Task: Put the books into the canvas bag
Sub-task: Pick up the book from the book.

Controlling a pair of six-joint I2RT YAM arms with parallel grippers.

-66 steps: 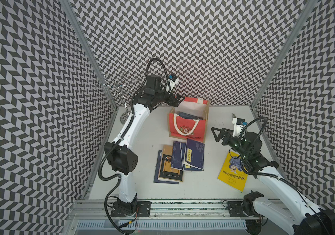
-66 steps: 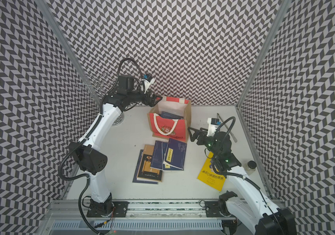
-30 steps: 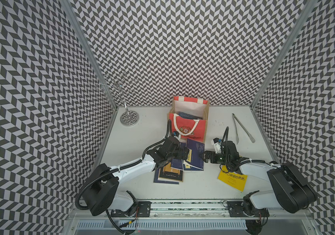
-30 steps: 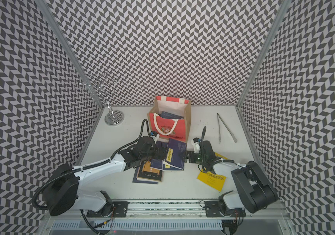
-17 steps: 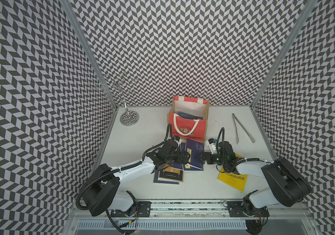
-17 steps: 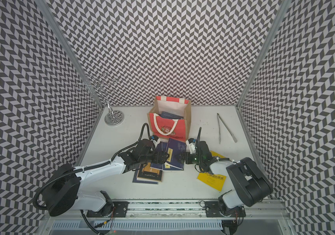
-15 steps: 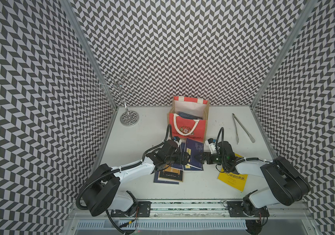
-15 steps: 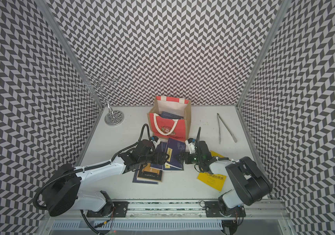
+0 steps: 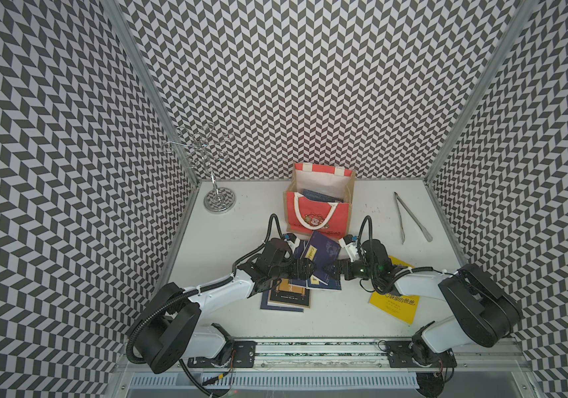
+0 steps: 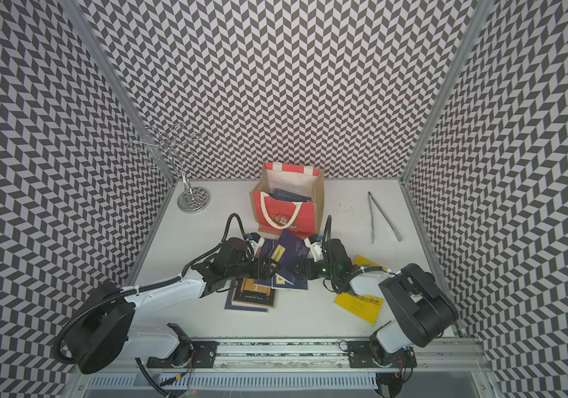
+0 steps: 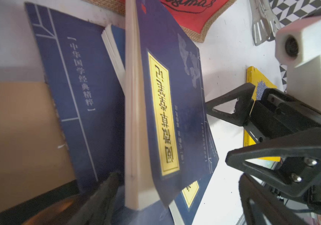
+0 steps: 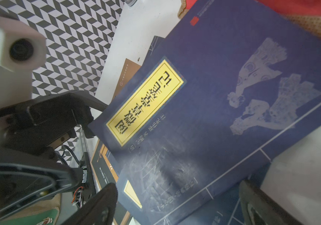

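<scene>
My left gripper should next move away from my right gripper and close its open fingers across the raised page edge (image 9: pixel 306 254) (image 11: pixel 139 187), because it stands clear of the pile.
The canvas bag (image 9: pixel 317 220) (image 10: pixel 284 218) stands upright at the back, with navy books (image 9: pixel 320 196) inside. In front of it lies a pile of books. Its top navy book (image 9: pixel 322 253) (image 10: pixel 291 251) (image 11: pixel 175 116) (image 12: pixel 214 97), yellow-labelled, is tilted up on one long edge. My left gripper (image 9: pixel 303 270) (image 11: pixel 177 185) is open at the raised side, one finger (image 11: pixel 107 192) against the page edge. My right gripper (image 9: pixel 339 272) (image 12: pixel 177 187) is open at the opposite side, its jaws straddling that book's edge. A tan-and-black book (image 9: pixel 289 296) lies lower in the pile. A yellow book (image 9: pixel 394 303) lies under the right arm.
Metal tongs (image 9: pixel 410 217) lie at the back right of the white table (image 9: pixel 227 241). A chrome wire stand (image 9: pixel 219 200) is in the back left corner. Chevron-patterned walls enclose the table on three sides.
Both grippers have shifted to the left at the pile. The top navy book, flat a second ago, now has its left side lifted off the pile.
</scene>
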